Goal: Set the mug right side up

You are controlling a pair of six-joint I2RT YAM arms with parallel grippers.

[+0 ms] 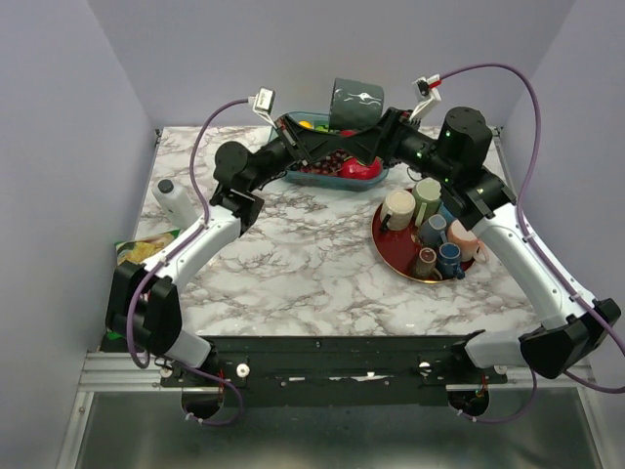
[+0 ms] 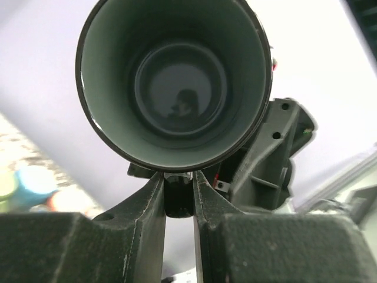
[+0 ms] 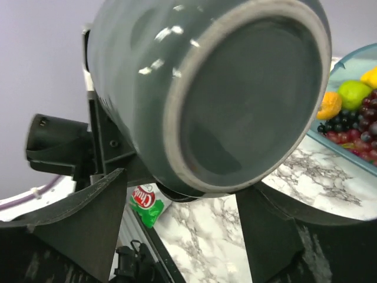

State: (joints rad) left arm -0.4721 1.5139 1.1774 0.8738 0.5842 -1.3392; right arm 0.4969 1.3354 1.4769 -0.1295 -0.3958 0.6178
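Note:
I need to tip my left gripper down and left in the top view next, as the mug's opening faces sideways, and release it on open tabletop by the white bottle.
A plain dark grey-green mug [image 1: 354,102] hangs in the air over the back of the table, between both arms. Its mouth [image 2: 177,82] faces the left wrist camera and its base [image 3: 247,100] faces the right wrist camera. My left gripper [image 2: 178,183] is shut on the mug's dark handle [image 2: 178,199], just under the rim. My right gripper [image 3: 184,184] stands open, one finger [image 3: 100,206] on each side below the mug's base, neither pressing on it.
A blue tray [image 1: 322,186] of fruit lies under the held mug at the back. A round red tray [image 1: 391,262] with several mugs sits at the right. A white bottle [image 1: 176,200] and a chips bag [image 1: 142,251] are at the left edge.

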